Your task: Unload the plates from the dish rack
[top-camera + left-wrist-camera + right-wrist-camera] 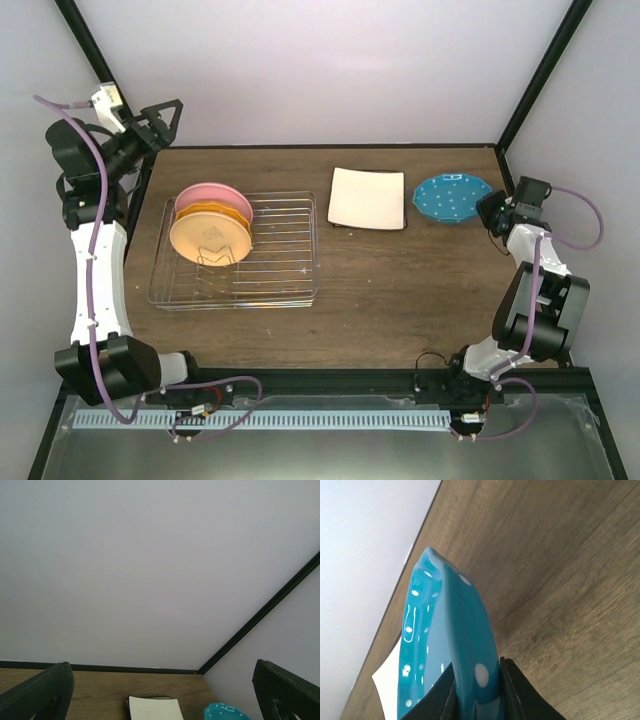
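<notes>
The teal plate's rim should be let go on the bare tabletop beside the cream plate, so I should move my right gripper down and slightly back.
The silver wire dish rack (280, 262) stands at the left of the table. A pink plate (205, 193), an orange plate (228, 210) and a paler orange plate (205, 238) stand upright at its left end. A square cream plate (367, 197) lies flat at the back, also in the left wrist view (154, 710). My right gripper (493, 212) is shut on the right rim of the teal dotted plate (452, 196), low over the table at the back right; the wrist view shows the rim (465, 625) pinched between the fingers (479, 692). My left gripper (165, 118) is open and empty, raised above the table's back left corner.
The black frame posts and white walls enclose the table at the back and sides. In the left wrist view the gripper (162, 667) faces the back right corner, with the teal plate (225, 713) at the bottom edge. The rack's right part holds no plates.
</notes>
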Controlling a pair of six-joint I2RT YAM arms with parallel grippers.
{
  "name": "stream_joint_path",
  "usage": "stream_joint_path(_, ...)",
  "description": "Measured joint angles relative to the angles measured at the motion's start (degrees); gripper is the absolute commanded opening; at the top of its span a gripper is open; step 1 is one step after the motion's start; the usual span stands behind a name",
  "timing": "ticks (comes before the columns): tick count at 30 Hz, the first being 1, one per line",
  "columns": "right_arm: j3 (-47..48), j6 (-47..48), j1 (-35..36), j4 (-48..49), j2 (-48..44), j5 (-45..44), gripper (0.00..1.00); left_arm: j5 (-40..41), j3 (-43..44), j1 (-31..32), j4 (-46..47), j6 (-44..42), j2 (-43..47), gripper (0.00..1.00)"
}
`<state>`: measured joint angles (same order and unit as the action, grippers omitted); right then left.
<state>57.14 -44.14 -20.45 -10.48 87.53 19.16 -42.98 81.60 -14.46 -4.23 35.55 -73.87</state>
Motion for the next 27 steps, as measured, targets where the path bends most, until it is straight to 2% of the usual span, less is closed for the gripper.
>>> stream_joint_path(7, -0.87, -2.32, -1.18, 3.72, -1.18, -3.26, 0.01, 0.02, -0.5, 0.0, -1.05, -0.81, 0.13, 1.0)
stream_joint_path(21, -4.61, -3.1, -1.88, 4.0, 2.86, -5.95, 0.01, 0.04, -2.08, 0.0, -1.95, -1.66, 2.01, 1.0)
stream_joint_path(24, -4.85, -3.04, -1.92, 4.0, 2.86, -6.43, 0.03, 0.04, -2.45, 0.0, -2.05, -1.7, 2.38, 1.0)
stream_joint_path(27, -5.44, -2.91, -2.01, 4.09, 2.86, -6.56, 0.12, 0.02, -2.78, 0.0, -2.16, -1.73, 2.84, 1.0)
